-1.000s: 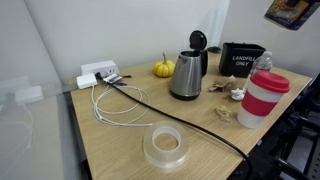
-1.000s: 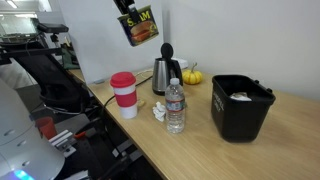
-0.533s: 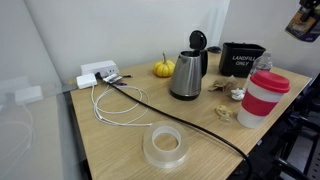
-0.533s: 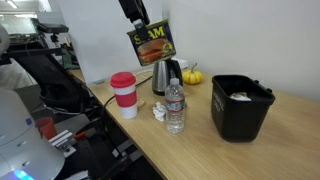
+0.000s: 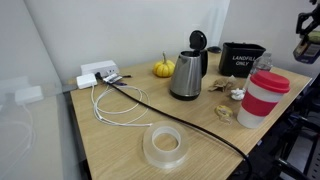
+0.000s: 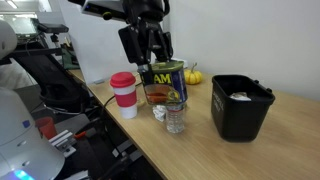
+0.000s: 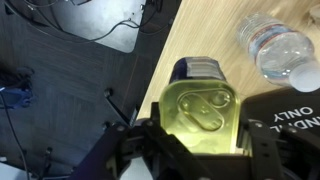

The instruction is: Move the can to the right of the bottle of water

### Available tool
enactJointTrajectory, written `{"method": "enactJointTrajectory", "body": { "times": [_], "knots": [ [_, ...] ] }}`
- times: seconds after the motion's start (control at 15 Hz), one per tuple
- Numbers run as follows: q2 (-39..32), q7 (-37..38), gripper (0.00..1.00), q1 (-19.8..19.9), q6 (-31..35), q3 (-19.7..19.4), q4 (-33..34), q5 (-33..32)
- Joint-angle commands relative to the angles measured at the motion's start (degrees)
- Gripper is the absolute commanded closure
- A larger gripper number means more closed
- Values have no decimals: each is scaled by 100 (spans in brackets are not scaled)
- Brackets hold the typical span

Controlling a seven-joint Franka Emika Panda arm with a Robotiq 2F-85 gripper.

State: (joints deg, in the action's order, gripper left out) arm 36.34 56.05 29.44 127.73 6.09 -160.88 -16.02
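Observation:
My gripper next lowers toward the bin and releases the can (image 6: pixel 163 83) on the bare tabletop (image 6: pixel 197 149) beside the bottle, as that spot is below it, nearer the bin.
My gripper (image 6: pixel 157 62) is shut on the can (image 6: pixel 163 83), a squat tin with a dark and yellow label, and holds it in the air just above and in front of the bottle of water (image 6: pixel 176 119). In the wrist view the can's green-yellow top (image 7: pixel 201 108) fills the space between the black fingers (image 7: pixel 262 150), and the clear bottle (image 7: pixel 277 47) lies at the upper right over the wooden table. In an exterior view the gripper with the can (image 5: pixel 307 45) shows at the far right edge, above the bottle (image 5: pixel 264 62).
A white cup with red lid (image 6: pixel 123 93) stands beside the bottle, and a black bin (image 6: pixel 240 106) on its other side. A steel kettle (image 5: pixel 186 75), a small orange pumpkin (image 5: pixel 163 68), a tape roll (image 5: pixel 165 147), cables and a power strip (image 5: pixel 98 73) are on the table.
The gripper has carried the can down from high in the air to just above the bottle. Nothing on the table has moved.

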Motion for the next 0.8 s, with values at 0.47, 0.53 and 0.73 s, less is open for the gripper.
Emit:
{"method": "enactJointTrajectory", "body": {
  "times": [0.47,0.53,0.73],
  "knots": [
    [-2530,440,61,-141,1800,-1117,665,-230],
    [-2748,381,61,-186,1866,-1224,770,-223],
    [-3349,-15,61,-453,1914,-1551,1128,-28]
  ]
}}
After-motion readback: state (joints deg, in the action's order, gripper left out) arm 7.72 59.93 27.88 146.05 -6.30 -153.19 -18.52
